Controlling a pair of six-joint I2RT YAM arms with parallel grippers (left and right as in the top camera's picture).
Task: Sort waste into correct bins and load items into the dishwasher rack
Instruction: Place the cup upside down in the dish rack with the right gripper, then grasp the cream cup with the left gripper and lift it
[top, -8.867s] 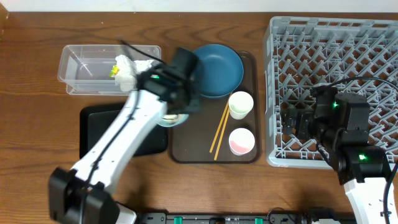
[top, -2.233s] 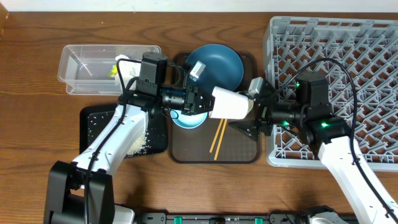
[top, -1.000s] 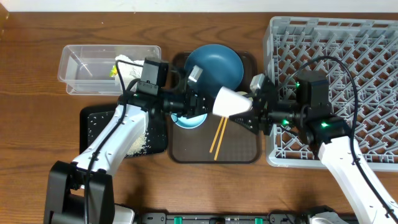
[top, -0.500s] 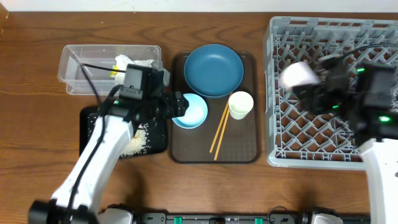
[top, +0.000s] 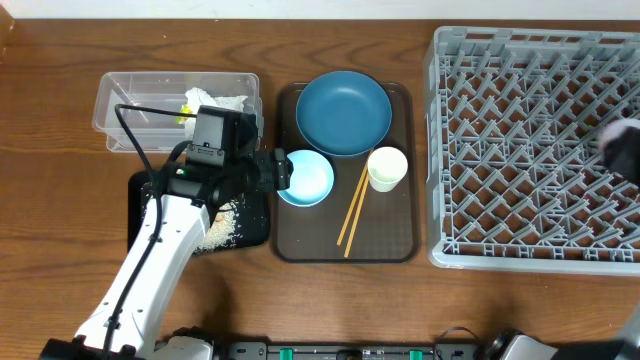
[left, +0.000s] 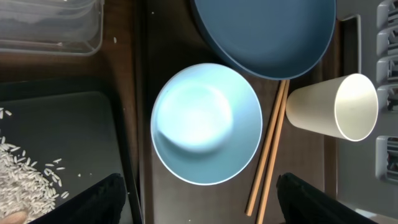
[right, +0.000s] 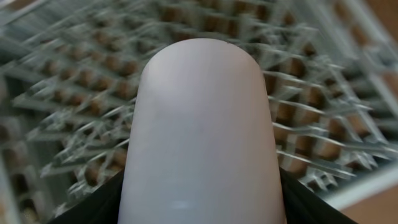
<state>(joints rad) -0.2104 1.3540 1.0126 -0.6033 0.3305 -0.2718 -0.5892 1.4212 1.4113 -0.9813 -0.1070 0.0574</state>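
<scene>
The pegs by the rack's near edge are empty, so my right gripper should go down next and pull the second white cup back onto them.
My left gripper is open and empty, its fingers above and just short of the pale blue bowl on the brown tray. Beyond the bowl lie the dark blue plate, a white cup and the wooden chopsticks. My right gripper is shut on a second white cup, held base-forward above the grey dishwasher rack. Overhead, that arm shows only at the rack's right edge. The clear tub holds tissue and a yellow-green wrapper. Rice lies in the black tray.
The brown serving tray sits between the black tray and the rack. The left arm crosses over the black tray. Bare wooden table runs along the front edge.
The right gripper has carried the white cup from above the brown tray rightward over the rack. The left gripper has opened and drawn back left beside the bowl.
</scene>
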